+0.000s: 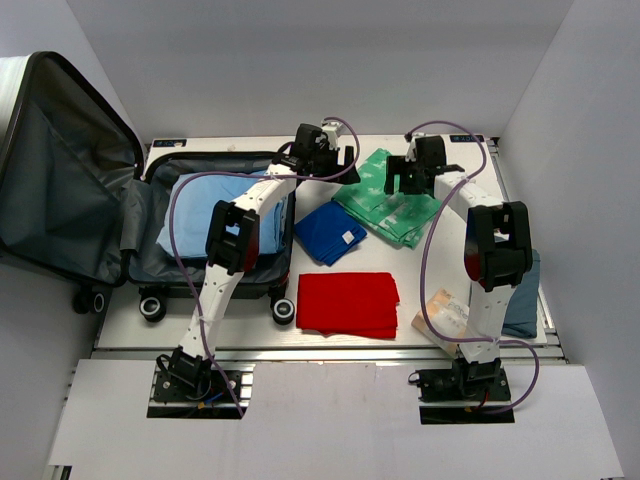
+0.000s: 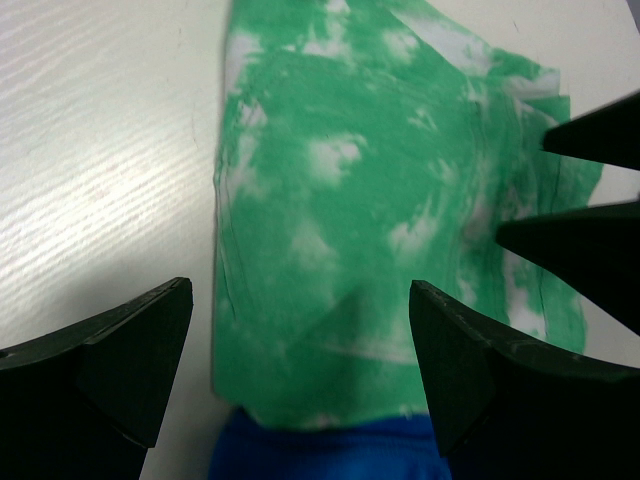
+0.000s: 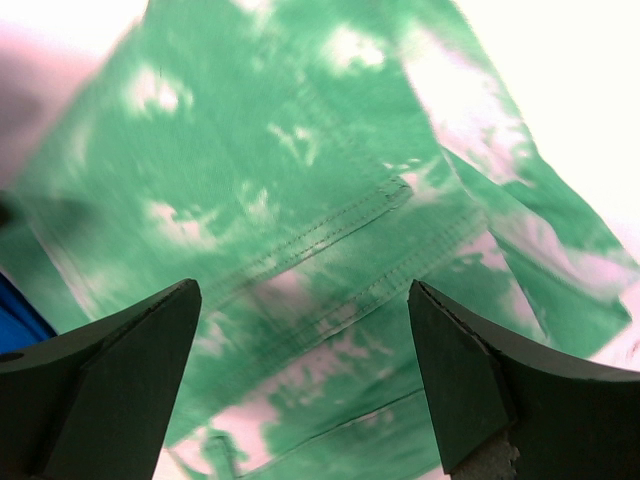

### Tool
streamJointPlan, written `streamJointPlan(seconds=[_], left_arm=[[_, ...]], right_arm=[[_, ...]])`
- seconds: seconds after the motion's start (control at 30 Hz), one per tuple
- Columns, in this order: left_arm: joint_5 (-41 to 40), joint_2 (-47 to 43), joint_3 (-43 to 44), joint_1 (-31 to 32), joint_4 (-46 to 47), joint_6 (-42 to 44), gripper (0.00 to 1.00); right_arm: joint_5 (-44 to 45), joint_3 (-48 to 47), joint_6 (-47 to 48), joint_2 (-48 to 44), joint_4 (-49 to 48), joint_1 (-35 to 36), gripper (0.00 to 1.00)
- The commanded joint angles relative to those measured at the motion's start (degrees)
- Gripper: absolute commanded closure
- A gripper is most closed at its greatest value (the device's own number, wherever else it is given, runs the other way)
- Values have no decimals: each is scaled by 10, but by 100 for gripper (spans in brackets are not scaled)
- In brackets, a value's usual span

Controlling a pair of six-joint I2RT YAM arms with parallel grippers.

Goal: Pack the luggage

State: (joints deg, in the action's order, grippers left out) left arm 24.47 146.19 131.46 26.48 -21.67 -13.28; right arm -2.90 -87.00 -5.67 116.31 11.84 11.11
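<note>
My left gripper lowers onto the green garment's edge nearest the luggage next and closes on it, since that edge lies below my open, empty fingers.
The luggage (image 1: 60, 190) lies open at the left, its grey-lined lid leaning on the wall and a light blue garment (image 1: 195, 215) in its base. A green-and-white tie-dye garment (image 1: 392, 205) lies folded at the back middle of the table. My left gripper (image 1: 343, 162) hovers open over the garment's left edge (image 2: 370, 200), jaws wide apart (image 2: 300, 340) with nothing between them. My right gripper (image 1: 402, 183) hangs open above the same garment (image 3: 300, 180), jaws spread (image 3: 300, 340) and empty. The right gripper's fingers (image 2: 590, 250) show in the left wrist view.
A folded blue cloth (image 1: 330, 232) lies by the green garment's near-left corner (image 2: 320, 455). A folded red cloth (image 1: 347, 303) sits nearer the front. A tan packet (image 1: 445, 312) and a dark teal folded item (image 1: 525, 290) lie by the right arm. White walls enclose the table.
</note>
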Motion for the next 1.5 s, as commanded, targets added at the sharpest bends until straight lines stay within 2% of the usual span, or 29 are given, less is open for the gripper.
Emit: streamJointPlan(seconds=[0.0,0.07,0.2,0.33,0.5,0.6,0.63,0.7,0.73,0.77,0.8,0.87,0.9,0.93,0.97,1.03,1.27,1.47], left_arm=[[4,42,27,3,99,-58,2],[5,61,31,9,124,-67,2],[-8,85,29,15,142,-81,2],[-22,98,25,27,154,-82,2],[-12,103,9,38,156,-72,5],[-21,102,-1,43,144,-65,15],[-25,101,-5,43,138,-64,26],[-24,96,-7,43,135,-64,39],[-22,94,-6,43,134,-64,49],[-17,91,-6,43,133,-67,54],[-13,84,-6,43,132,-66,58],[6,71,-8,43,128,-71,72],[13,67,-8,43,132,-74,76],[19,62,-6,43,135,-80,87],[22,51,-2,43,135,-81,91],[26,38,6,43,146,-86,98],[38,-65,4,53,178,-79,100],[-27,-215,-91,60,189,-62,100]], right_arm=[[65,-39,-97,-49,24,-7,11],[89,-24,-140,-66,71,-19,11],[92,52,-213,-102,95,-46,11],[88,126,-239,-122,93,-69,11],[35,146,-243,-99,71,-87,11],[-24,142,-244,-72,48,-89,11],[-40,136,-248,-58,43,-86,11],[-57,128,-253,-41,40,-86,11],[-72,126,-258,-27,36,-84,12],[-76,121,-264,-20,34,-84,14],[-81,120,-265,-14,34,-84,22],[-102,119,-272,-4,24,-84,38],[-112,119,-274,-3,15,-82,56],[-116,120,-274,-7,0,-84,65],[-117,115,-270,-11,-7,-82,83],[-118,106,-261,-29,-28,-81,100],[-74,22,-206,-103,-9,-63,100],[-66,6,-181,-175,18,-36,100]])
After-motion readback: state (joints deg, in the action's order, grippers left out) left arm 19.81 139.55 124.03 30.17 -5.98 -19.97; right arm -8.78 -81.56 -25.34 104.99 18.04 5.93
